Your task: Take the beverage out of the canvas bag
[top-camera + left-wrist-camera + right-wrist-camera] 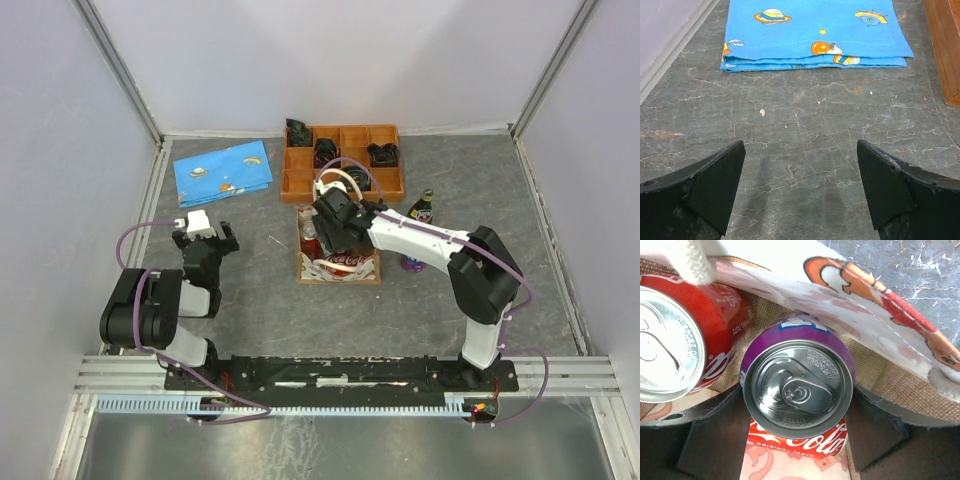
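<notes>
My right gripper should lift the can, cross and lower to release it on the bare table (396, 207) beside the bottle, to the gripper's right in the top view.
The canvas bag (304, 268), cream with a red pattern and a tan inside (880, 375), stands mid-table in front of the orange tray. My right gripper (338, 232) reaches down into it. In the right wrist view its open fingers (715, 435) are on both sides of an upright purple can (797, 385), not yet shut on it. A red cola can (675, 340) stands to its left and another cola can (800, 442) lies beneath it. My left gripper (205, 238) (800, 145) is open and empty over bare table, left of the bag.
An orange compartment tray (343, 185) with dark parts sits behind the bag. A dark bottle (423, 208) and a second purple can (412, 262) stand right of the bag, beside my right arm. A folded blue cloth (222, 172) (815, 30) lies at the back left.
</notes>
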Motion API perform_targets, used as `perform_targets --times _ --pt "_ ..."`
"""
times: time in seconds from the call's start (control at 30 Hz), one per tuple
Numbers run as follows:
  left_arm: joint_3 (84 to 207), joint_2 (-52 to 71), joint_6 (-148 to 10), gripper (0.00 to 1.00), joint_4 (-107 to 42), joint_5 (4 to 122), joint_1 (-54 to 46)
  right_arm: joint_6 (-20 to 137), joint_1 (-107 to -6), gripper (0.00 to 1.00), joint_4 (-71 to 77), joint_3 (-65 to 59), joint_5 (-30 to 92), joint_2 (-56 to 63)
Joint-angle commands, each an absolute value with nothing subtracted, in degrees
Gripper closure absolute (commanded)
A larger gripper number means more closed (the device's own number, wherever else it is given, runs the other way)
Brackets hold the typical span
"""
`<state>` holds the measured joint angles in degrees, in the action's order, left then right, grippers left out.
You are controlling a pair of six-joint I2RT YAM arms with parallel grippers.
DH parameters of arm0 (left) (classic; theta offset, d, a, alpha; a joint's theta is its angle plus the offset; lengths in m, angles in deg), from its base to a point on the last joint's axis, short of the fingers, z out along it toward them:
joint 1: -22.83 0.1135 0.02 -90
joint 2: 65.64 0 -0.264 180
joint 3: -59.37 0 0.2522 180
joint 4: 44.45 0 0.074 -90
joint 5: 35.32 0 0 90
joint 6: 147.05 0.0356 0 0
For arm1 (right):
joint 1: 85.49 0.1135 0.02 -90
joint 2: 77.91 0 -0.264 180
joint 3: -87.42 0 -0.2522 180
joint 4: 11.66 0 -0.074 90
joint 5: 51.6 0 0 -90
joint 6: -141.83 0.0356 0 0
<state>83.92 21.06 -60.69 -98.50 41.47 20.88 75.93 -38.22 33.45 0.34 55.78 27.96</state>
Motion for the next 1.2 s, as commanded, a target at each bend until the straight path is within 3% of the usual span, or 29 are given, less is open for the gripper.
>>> perform_targets --times 0.0,0.43,0.57,0.7,0.73,0.77,0.8,0.83,0.87,1.17 --pt "85.2 21.2 -60.4 0.01 -100.7 40.9 21.0 74.1 -37.9 0.25 34.1 4.3 58.6 28.4" --pt "85.2 21.2 -60.4 0.01 -100.8 41.0 21.0 72.7 -37.9 0.17 34.1 6.3 59.0 28.6" --pt "85.2 21.2 -60.5 0.01 -100.7 41.0 21.0 72.9 -37.9 0.31 34.5 6.1 58.2 28.9" --pt "85.2 21.2 -60.5 0.01 -100.7 40.9 21.0 73.5 -37.9 0.34 35.4 5.7 57.0 28.9" --pt "85.2 21.2 -60.5 0.01 -100.7 40.9 21.0 73.7 -37.9 0.36 35.6 5.4 56.8 28.8" --pt "85.2 21.2 -60.4 0.01 -100.7 41.0 21.0 73.7 -37.9 0.45 35.5 5.1 56.4 28.7" --pt "85.2 21.3 -60.4 0.01 -100.7 40.9 20.9 73.7 -37.9 0.66 35.5 4.8 56.2 28.7" --pt "85.2 21.2 -60.5 0.01 -100.7 40.9 21.0 73.5 -37.9 0.93 35.6 4.8 56.0 28.8" --pt "85.2 21.3 -60.5 0.01 -100.8 41.0 21.0 73.1 -37.9 1.00 35.9 5.0 55.9 28.6" --pt "85.1 21.2 -60.4 0.01 -100.7 41.0 21.0 66.2 -37.8 1.00 32.0 8.5 58.5 18.4"
